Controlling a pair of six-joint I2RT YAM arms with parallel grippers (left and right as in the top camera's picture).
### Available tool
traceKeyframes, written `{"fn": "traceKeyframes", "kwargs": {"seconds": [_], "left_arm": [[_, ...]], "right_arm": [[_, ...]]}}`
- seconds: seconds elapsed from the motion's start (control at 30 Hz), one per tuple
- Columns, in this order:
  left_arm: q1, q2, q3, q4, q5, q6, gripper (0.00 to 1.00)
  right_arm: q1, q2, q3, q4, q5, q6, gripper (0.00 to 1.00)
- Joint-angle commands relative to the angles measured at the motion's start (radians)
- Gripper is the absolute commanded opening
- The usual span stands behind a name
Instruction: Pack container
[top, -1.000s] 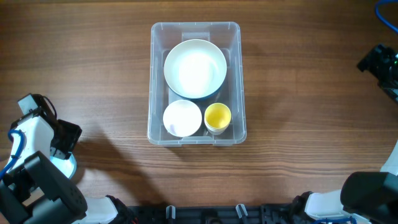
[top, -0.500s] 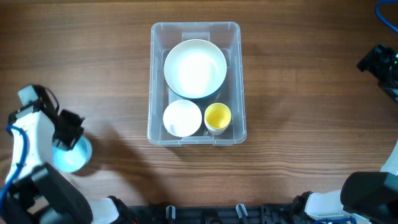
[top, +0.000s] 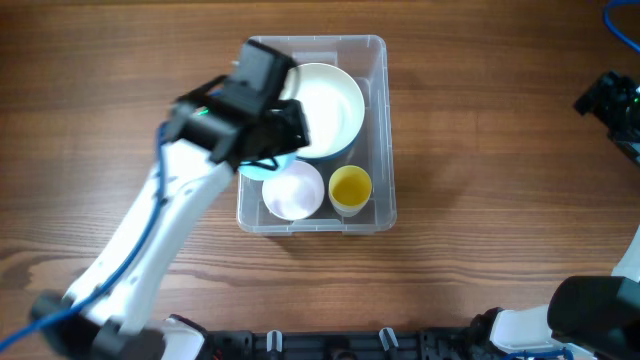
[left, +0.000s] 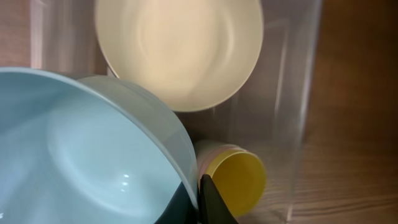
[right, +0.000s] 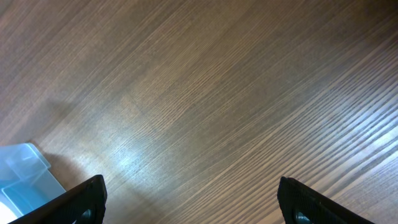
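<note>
The small white bowl (top: 294, 191) is open and empty. I will next lower the light blue bowl in my left gripper back toward the yellow cup and into that white bowl.
The container (top: 316, 41), a large clear plastic bin, stands mid-table. It holds a large white bowl (top: 330, 105), a small white bowl (top: 295, 192) and a yellow cup (top: 350, 187). My left gripper (left: 200, 202) is shut on the rim of a light blue bowl (left: 74, 155) and holds it tilted over the bin's left side, above the small white bowl. In the overhead view the blue bowl (top: 258, 166) peeks out under the left arm (top: 240, 115). The left wrist view also shows the large bowl (left: 180, 43) and the cup (left: 239, 177). My right gripper (right: 193, 208) is open and empty over bare wood.
The right arm (top: 608, 100) sits at the table's far right edge, well away from the bin. A pale clear corner (right: 22, 177) shows at the lower left of the right wrist view. The bin's clear wall (left: 292, 93) stands right of the cup.
My left arm has swung from the table's left front up and right to the bin, carrying the light blue bowl with it. The right arm has not moved.
</note>
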Motion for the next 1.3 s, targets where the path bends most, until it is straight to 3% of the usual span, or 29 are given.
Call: {"fn": "traceKeyframes", "kwargs": {"seconds": [0.0,0.23,0.27,0.3,0.37,0.5,0.6,0.7,0.9,0.97,1.17,1.2,1.27], "left_arm": [[-0.064,0.132,0.003,-0.011,-0.016,0.027,0.04],[-0.089,0.291,0.002,-0.111,0.003,0.027,0.04],[-0.089,0.291,0.002,-0.11,0.003,0.027,0.11],[-0.089,0.291,0.002,-0.11,0.003,0.027,0.27],[-0.089,0.291,0.002,-0.111,0.003,0.027,0.43],[-0.072,0.256,0.003,-0.111,-0.006,0.039,0.48],[-0.014,0.138,0.003,-0.101,-0.131,0.039,0.53],[0.087,0.025,0.003,-0.068,-0.269,0.04,0.73],[0.365,0.018,0.002,0.093,-0.217,0.196,0.86],[0.425,0.047,0.002,0.147,-0.203,0.196,1.0],[0.512,0.088,0.002,0.175,-0.206,0.196,1.0],[0.514,0.09,0.002,0.239,-0.206,0.197,1.0],[0.513,0.092,0.002,0.289,-0.169,0.374,1.0]], "right_arm": [[0.005,0.013,-0.008,-0.001,-0.008,0.008,0.89],[0.005,0.013,-0.008,0.002,-0.008,0.008,0.89],[0.005,0.013,-0.008,0.002,-0.008,0.008,0.89],[0.005,0.013,-0.008,0.002,-0.009,0.008,0.89],[0.005,0.013,-0.008,0.002,-0.009,0.008,0.89],[0.005,0.013,-0.008,-0.003,-0.009,0.008,0.88],[0.058,0.013,-0.008,0.002,-0.008,-0.015,0.89],[0.212,0.013,-0.008,0.039,0.056,-0.037,0.89],[0.494,0.034,-0.008,0.221,0.108,-0.03,0.94],[0.541,0.073,-0.008,0.271,0.108,-0.036,0.98],[0.575,0.177,-0.008,0.493,0.077,-0.037,1.0],[0.575,0.177,-0.008,0.536,0.066,-0.037,1.0],[0.575,0.177,-0.008,0.56,0.067,-0.041,0.99]]}}
